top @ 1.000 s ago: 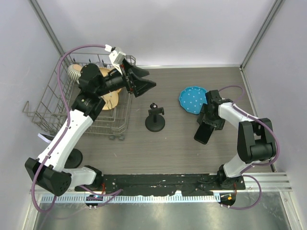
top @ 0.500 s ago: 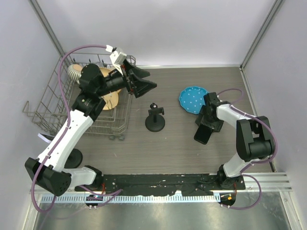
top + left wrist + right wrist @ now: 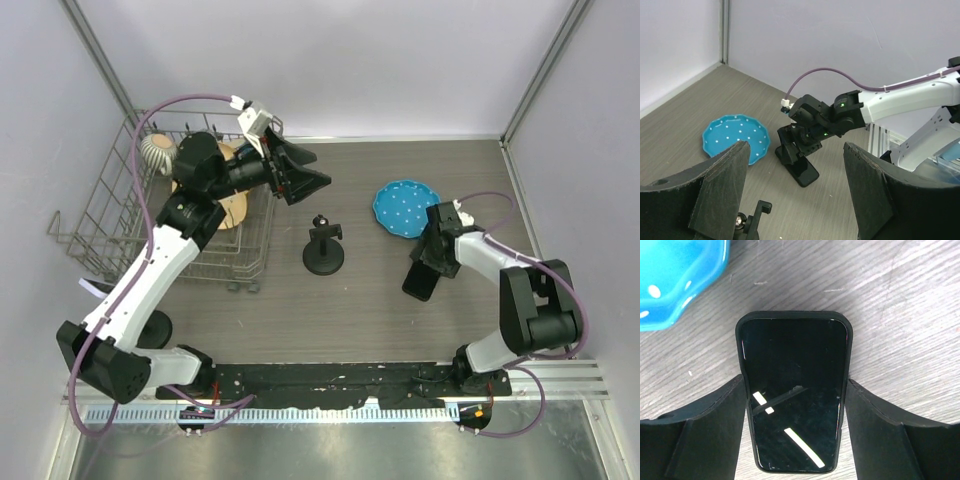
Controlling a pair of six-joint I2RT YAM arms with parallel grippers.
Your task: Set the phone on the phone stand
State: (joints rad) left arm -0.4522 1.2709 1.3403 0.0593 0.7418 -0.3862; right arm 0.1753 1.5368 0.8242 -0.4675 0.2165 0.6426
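A phone end [image 3: 419,287] [image 3: 808,176] is still free, and my left gripper should move toward my right gripper and onto it next.
The black phone [image 3: 419,283] lies screen up on the wooden table right of centre, just below the blue plate. It also shows in the right wrist view [image 3: 794,390] and the left wrist view [image 3: 806,173]. My right gripper [image 3: 431,262] is low over the phone's upper end. In its wrist view the gripper [image 3: 795,395] has both fingers pressed against the phone's long edges. The black phone stand [image 3: 323,250] stands upright at the table's centre, its clamp also in the left wrist view [image 3: 754,220]. My left gripper [image 3: 308,172] is open and empty, held high behind the stand.
A blue dotted plate [image 3: 402,208] lies behind the phone, close to the right gripper. A wire dish rack [image 3: 130,240] holding patterned plates and a striped cup stands at the left, under the left arm. Grey walls enclose the table.
My right gripper has settled lower onto the phone and the phone has shifted slightly to the left. My left arm has swung slightly to the right.
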